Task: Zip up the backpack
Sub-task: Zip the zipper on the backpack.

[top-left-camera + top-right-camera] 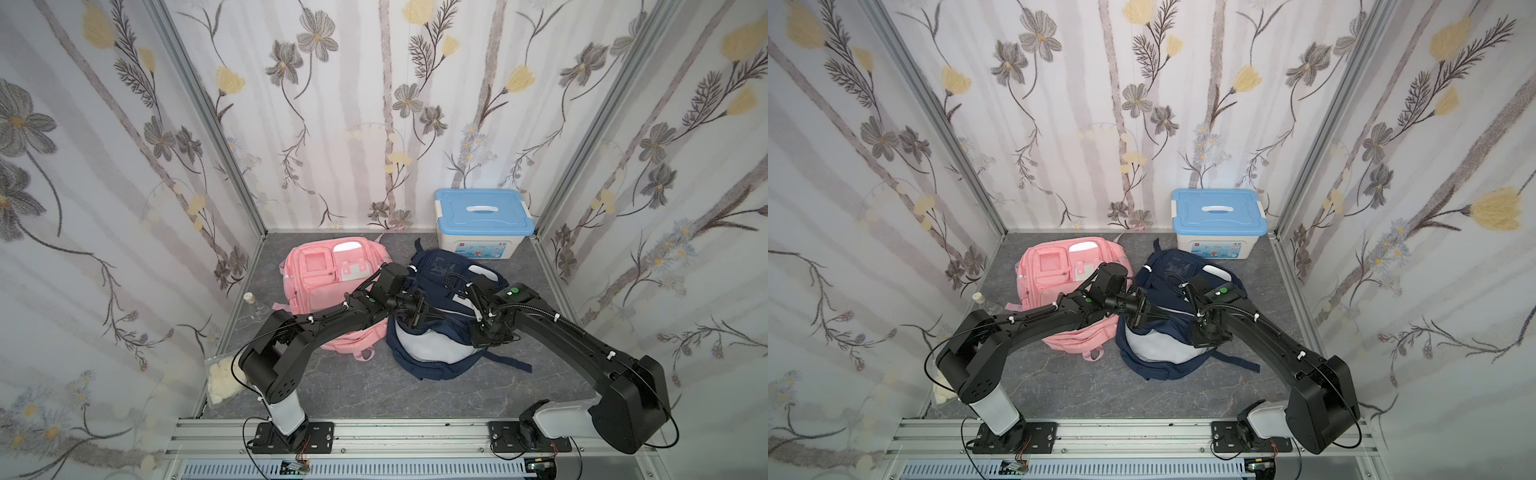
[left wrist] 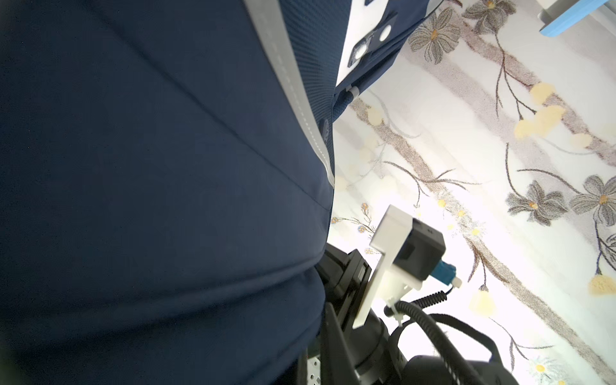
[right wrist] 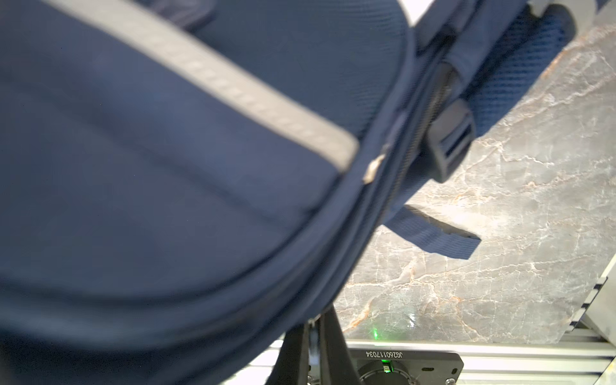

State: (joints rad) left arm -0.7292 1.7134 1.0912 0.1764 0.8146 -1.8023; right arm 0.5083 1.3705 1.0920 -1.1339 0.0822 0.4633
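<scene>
My right gripper moves outward along the backpack's side to the zipper track's far end [image 3: 444, 82] by the buckle next, then releases the zipper pull, as the track leads there.
The navy backpack [image 1: 436, 266] [image 1: 1177, 270] lies on the grey marbled floor, its pale inner panel [image 1: 432, 345] showing at the near end. My left gripper [image 1: 417, 316] [image 1: 1139, 314] is shut on the navy flap above that panel. In the left wrist view the fabric [image 2: 166, 166] hides most of the jaws. My right gripper [image 1: 482, 336] [image 1: 1204, 336] is on the backpack's right side. In the right wrist view it [image 3: 315, 325] is shut on the rim of the backpack [image 3: 166, 166] beside the zipper track [image 3: 430, 110]. I cannot tell whether a pull is in the pinch.
A pink backpack [image 1: 328, 282] lies touching the navy one on its left. A white box with a blue lid [image 1: 482, 220] stands at the back wall. A glass bottle [image 1: 257, 309] and a bag of white pieces [image 1: 222, 378] lie by the left wall. A navy strap [image 1: 511, 361] trails right.
</scene>
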